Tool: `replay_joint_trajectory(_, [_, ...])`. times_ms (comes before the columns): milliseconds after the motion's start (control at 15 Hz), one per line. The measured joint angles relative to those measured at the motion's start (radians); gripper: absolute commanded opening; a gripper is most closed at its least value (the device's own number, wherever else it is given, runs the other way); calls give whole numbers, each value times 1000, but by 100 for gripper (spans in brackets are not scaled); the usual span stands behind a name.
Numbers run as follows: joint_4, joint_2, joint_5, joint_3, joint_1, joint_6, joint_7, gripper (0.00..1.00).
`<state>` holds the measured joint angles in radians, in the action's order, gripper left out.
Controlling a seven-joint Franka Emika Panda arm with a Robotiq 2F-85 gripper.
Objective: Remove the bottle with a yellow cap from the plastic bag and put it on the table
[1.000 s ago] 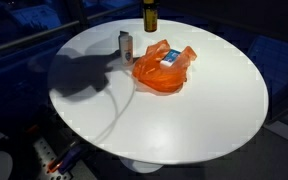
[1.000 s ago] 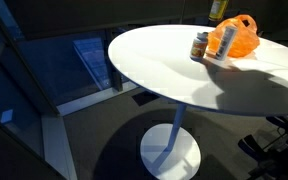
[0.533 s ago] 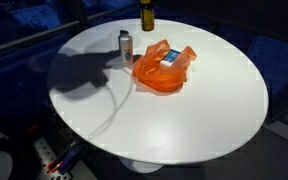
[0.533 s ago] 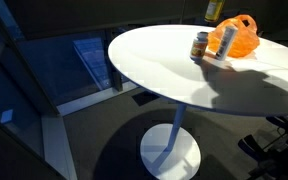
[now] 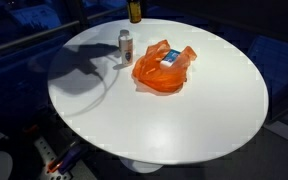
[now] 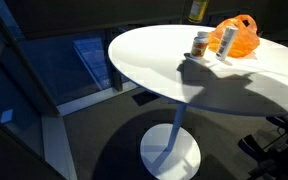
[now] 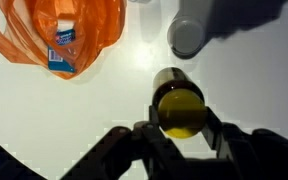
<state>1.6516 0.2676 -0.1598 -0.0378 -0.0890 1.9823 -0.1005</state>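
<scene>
My gripper shifts over, lowers and releases the held bottle next, since clear tabletop [image 5: 114,47] [image 7: 227,47] beside the white-capped bottle lies below it and to its right in the wrist view.
In the wrist view my gripper [image 7: 180,118] is shut on the bottle with a yellow cap [image 7: 179,110], seen from above, held over the white table [image 7: 114,100]. In both exterior views only the bottle's lower part shows at the top edge [image 5: 135,11] [image 6: 198,9], above the table's far side; the gripper is out of frame there. The orange plastic bag [image 5: 160,68] lies on the table with a blue-labelled item [image 5: 169,58] in it. The bag also shows in the wrist view [image 7: 59,35] and an exterior view [image 6: 238,33].
A small white-capped bottle [image 5: 126,46] stands on the round white table [image 5: 184,120] beside the bag, just below the held bottle. It shows in an exterior view [image 6: 201,45] next to a slim white container [image 6: 225,41]. Cables and a power strip [image 5: 49,155] lie on the floor.
The held bottle has moved left along the table's far edge, away from the bag. The bag and small bottle have not moved.
</scene>
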Motion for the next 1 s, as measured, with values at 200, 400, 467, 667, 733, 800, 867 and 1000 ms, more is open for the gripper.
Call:
replay_joint_trajectory(200, [2, 0, 17, -23, -4, 0, 46, 20])
replay_joint_trajectory(400, [13, 0, 53, -39, -4, 0, 107, 20])
replay_joint_trajectory(467, [21, 0, 59, -44, -4, 0, 121, 20])
replay_joint_trajectory(667, [52, 1, 65, -57, -6, 0, 149, 20])
replay_joint_trajectory(733, [64, 3, 65, -60, -7, 0, 152, 20])
replay_joint_trajectory(800, [75, 4, 65, -62, -9, 0, 155, 20])
replay_joint_trajectory(867, [86, 8, 65, -63, -12, 0, 157, 20])
replay_joint_trajectory(1000, [102, 17, 65, -65, -18, 0, 161, 20])
